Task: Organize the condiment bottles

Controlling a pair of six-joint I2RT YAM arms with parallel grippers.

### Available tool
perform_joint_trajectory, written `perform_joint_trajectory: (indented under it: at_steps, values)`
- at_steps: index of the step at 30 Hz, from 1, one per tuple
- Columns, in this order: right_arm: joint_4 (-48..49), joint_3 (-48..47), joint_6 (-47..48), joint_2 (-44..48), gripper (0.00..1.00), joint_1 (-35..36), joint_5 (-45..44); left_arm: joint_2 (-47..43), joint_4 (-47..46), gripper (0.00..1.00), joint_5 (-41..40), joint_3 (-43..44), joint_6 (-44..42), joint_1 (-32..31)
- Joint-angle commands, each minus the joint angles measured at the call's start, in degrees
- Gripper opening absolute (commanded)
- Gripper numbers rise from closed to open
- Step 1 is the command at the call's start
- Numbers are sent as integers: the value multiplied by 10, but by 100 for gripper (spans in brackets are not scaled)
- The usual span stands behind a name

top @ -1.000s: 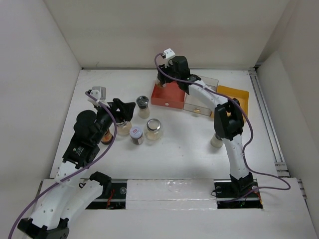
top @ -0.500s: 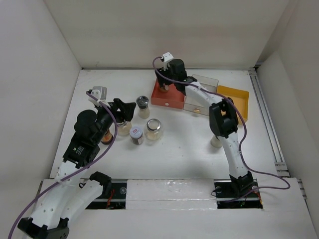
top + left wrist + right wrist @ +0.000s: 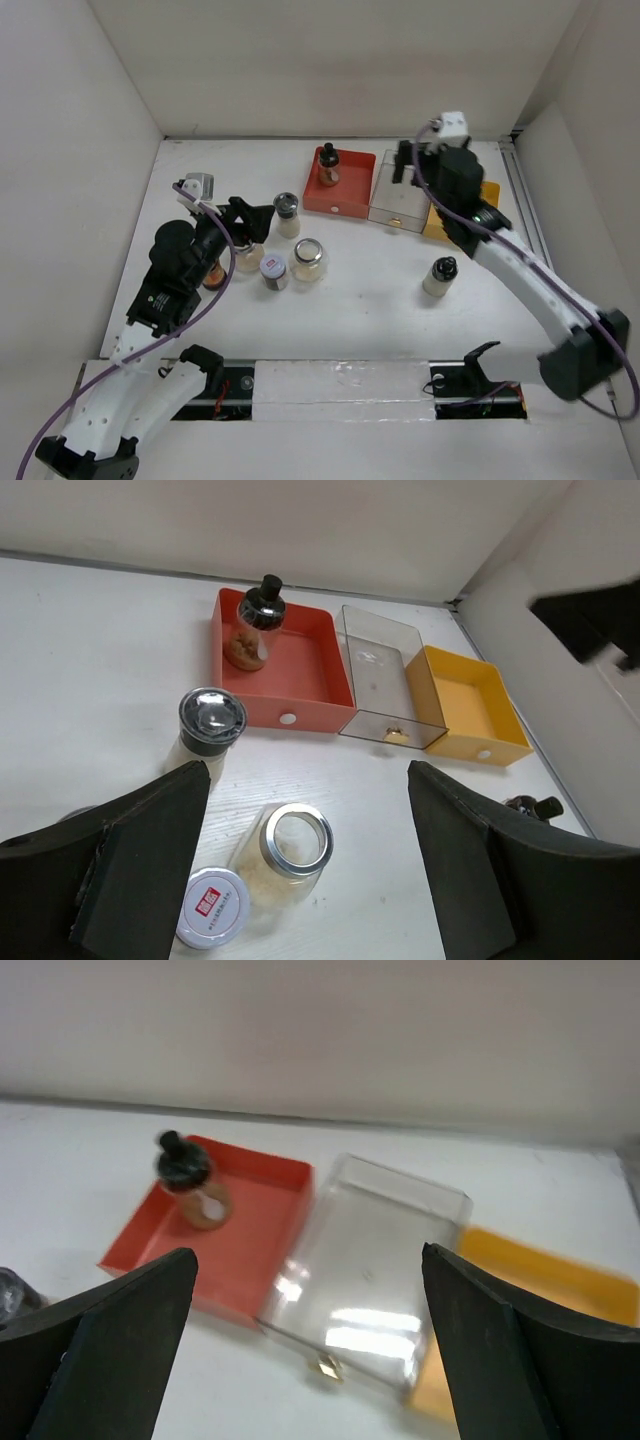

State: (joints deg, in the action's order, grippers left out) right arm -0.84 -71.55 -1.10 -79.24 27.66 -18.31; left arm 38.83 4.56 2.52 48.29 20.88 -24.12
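The lone pale bottle stands below the robot's right gripper and back toward the robot's base, so the open right gripper should next go back and down onto the black cap (image 3: 445, 268).
A black-capped bottle with brown contents (image 3: 327, 165) stands in the red tray (image 3: 345, 195); it also shows in the left wrist view (image 3: 257, 622) and the right wrist view (image 3: 192, 1192). My right gripper (image 3: 408, 162) is open and empty above the clear tray (image 3: 397, 200). My left gripper (image 3: 252, 216) is open and empty, over a group of bottles: a dark-capped bottle (image 3: 287, 211), a silver-lidded jar (image 3: 308, 258), a white-capped jar (image 3: 273, 271) and a pale jar (image 3: 247, 259). A brown bottle (image 3: 212, 273) is partly hidden under my left arm. A black-capped bottle (image 3: 439, 276) stands alone at the right.
The yellow tray (image 3: 487, 190) sits right of the clear tray, partly hidden by my right arm. The three trays stand side by side near the back wall. White walls close the table on the left, back and right.
My right gripper has swung right from over the red tray to over the clear tray, leaving the black-capped bottle standing in the red tray. The left arm has not moved.
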Motion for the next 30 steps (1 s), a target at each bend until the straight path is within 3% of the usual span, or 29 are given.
perform_joint_trajectory:
  at_steps: [1, 2, 8, 13, 18, 21, 24, 27, 30]
  values:
    - [-60, 154, -100, 133, 100, -41, -114, -10, -25, 77, 1, 0, 11, 1]
    - [-89, 205, -121, 188, 100, -65, -114, -10, -25, 78, 1, 0, 11, 1]
    - [-266, 284, -203, 290, 100, -91, -63, -10, -25, 79, 1, 0, 11, 1]
    - [-299, 298, -230, 295, 100, -91, 5, -16, -25, 79, 6, 0, 11, 1]
    - [-304, 330, -230, 269, 100, -91, -10, -16, -31, 79, 12, 0, 11, 1]
    - [-290, 335, -235, 263, 91, -91, 2, -10, -31, 79, 12, 0, 11, 1]
    - [-303, 335, -235, 252, 90, -91, 8, -10, -31, 79, 12, 0, 11, 1]
    - [-309, 330, -235, 252, 80, -91, 13, -5, -31, 79, 12, 0, 11, 1]
    - [-315, 335, -229, 257, 61, -91, 13, -5, -31, 78, 12, 0, 11, 1]
